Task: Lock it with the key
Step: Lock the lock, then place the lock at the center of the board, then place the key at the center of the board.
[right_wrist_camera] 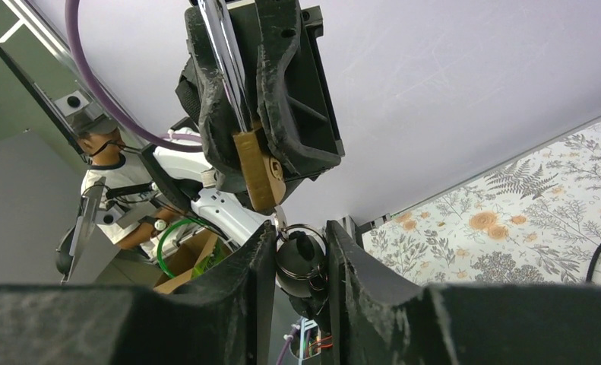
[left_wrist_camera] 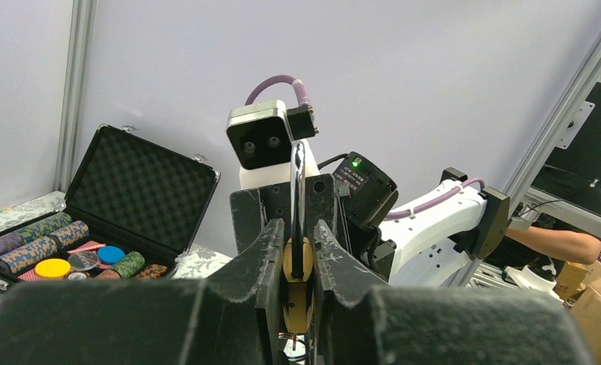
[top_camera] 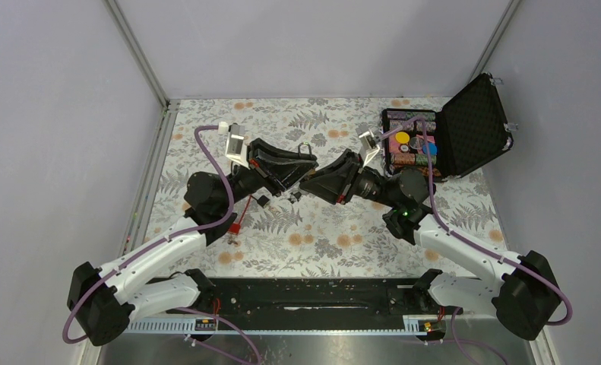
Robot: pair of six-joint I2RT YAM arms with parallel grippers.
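Observation:
The left gripper lowers with its padlock toward that spot next, and its fingertips tilt downward.
Both grippers meet above the middle of the floral table. My left gripper (top_camera: pixel 298 187) (left_wrist_camera: pixel 298 228) is shut on a brass padlock (left_wrist_camera: pixel 298 262) (right_wrist_camera: pixel 257 171), clamped by its flat sides. The padlock's silver shackle (left_wrist_camera: pixel 298 179) sticks out past the fingertips. The key (right_wrist_camera: pixel 301 258), with a round silver metal head and a wire key ring, sits at the padlock's lower end. My right gripper (top_camera: pixel 313 185) (right_wrist_camera: pixel 301 226) faces the left one, and its fingers (right_wrist_camera: pixel 263 258) hold the key's head and ring from both sides. The key's blade is hidden.
An open black case (top_camera: pixel 473 125) (left_wrist_camera: pixel 141 190) with stacks of coloured chips (top_camera: pixel 409 144) stands at the back right. A red wire loop with a small block (top_camera: pixel 236 226) and a small black block (top_camera: pixel 263 200) lie under the left arm. A person (right_wrist_camera: pixel 107 179) sits beyond the table.

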